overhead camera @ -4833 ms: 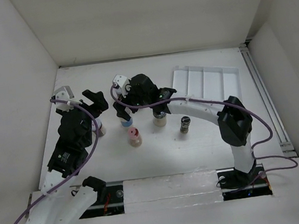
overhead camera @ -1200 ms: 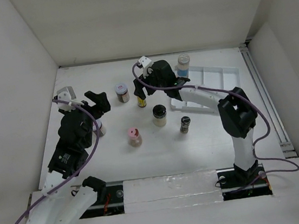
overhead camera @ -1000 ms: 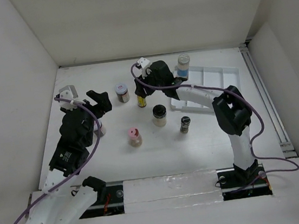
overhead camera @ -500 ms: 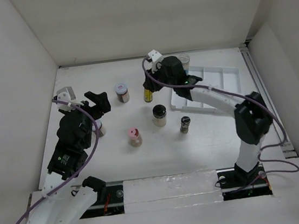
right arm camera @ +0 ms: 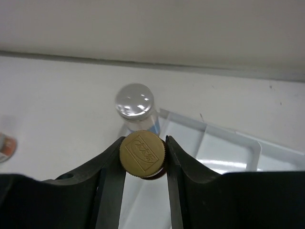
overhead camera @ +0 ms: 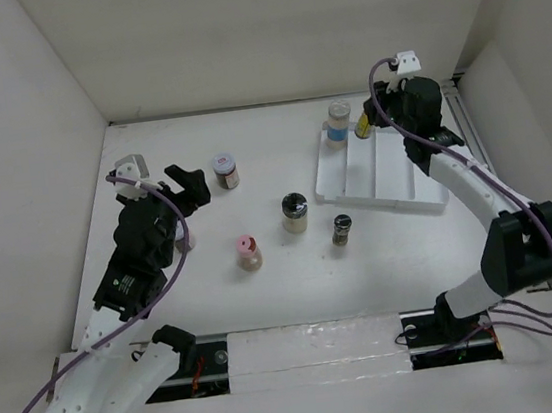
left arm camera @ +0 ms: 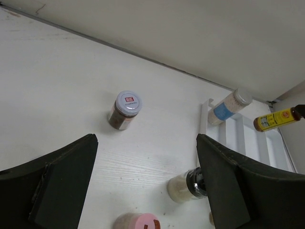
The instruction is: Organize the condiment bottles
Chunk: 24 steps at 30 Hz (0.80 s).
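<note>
My right gripper will next take the bottle down to the far end of the tray channel (overhead camera: 360,143) (right arm camera: 183,135) beside the blue-labelled jar, because that channel is empty.
My right gripper (overhead camera: 375,124) is shut on the slim amber yellow-labelled bottle (overhead camera: 362,127), held above the white tray (overhead camera: 426,198) beside the blue-labelled silver-lidded jar (overhead camera: 338,123). In the right wrist view the bottle's gold cap (right arm camera: 142,154) is pinched between both fingers, with the jar's lid (right arm camera: 135,101) just beyond. The red-white-topped jar (overhead camera: 224,169), black-lidded jar (overhead camera: 294,212), pink-capped jar (overhead camera: 248,251) and small dark-capped bottle (overhead camera: 341,230) stand on the table. My left gripper (overhead camera: 187,205) hangs open and empty left of them, facing the red-white-topped jar (left arm camera: 127,109).
The ridged tray (right arm camera: 238,148) lies at the back right, against the right wall's rail (overhead camera: 483,171). White walls enclose the table on three sides. Purple cables trail along both arms.
My right gripper closed on the amber bottle at the table's middle and carried it right, to above the tray next to the blue-labelled jar. The left arm barely shifted.
</note>
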Available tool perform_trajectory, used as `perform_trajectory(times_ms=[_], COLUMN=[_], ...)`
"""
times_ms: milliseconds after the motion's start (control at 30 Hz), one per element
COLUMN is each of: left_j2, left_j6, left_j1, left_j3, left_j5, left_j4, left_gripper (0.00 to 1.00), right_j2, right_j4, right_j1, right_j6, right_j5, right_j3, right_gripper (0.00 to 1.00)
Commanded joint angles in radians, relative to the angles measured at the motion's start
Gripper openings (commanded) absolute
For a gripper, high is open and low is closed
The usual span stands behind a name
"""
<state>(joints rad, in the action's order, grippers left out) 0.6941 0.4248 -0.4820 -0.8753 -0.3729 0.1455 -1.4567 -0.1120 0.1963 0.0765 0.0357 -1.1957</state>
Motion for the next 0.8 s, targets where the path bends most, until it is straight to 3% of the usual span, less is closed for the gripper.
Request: perform_trajectory(times_ms=[0,233,567,767], left_j2=[0.005,-0.005,-0.005,0.005], left_j6=[-0.004,-0.004,-0.004,-0.004], left_j1=[0.006,0.006,0.006,0.006], left_j3=[-0.005,0.004,0.004,0.004], left_j5=[0.012,0.012,0.012,0.012], left_j4=[-0.046,-0.046,-0.055,-0.044], left_gripper=[0.81,0.81,0.81,0.81], right_j2=[-0.081,-0.289,-0.470,-0.490], right_j4=[-0.054,-0.054,-0.038,-0.025], right_j1=[-0.043,-0.086,-0.075,-0.055], right_j6=[0.020,0.020,-0.046,-0.046], right_j5=[0.016,0.044,-0.063,-0.072], right_j3=[-0.050,-0.212,-0.337,-0.337], right_gripper=[0.13,0.11,0.11,0.26])
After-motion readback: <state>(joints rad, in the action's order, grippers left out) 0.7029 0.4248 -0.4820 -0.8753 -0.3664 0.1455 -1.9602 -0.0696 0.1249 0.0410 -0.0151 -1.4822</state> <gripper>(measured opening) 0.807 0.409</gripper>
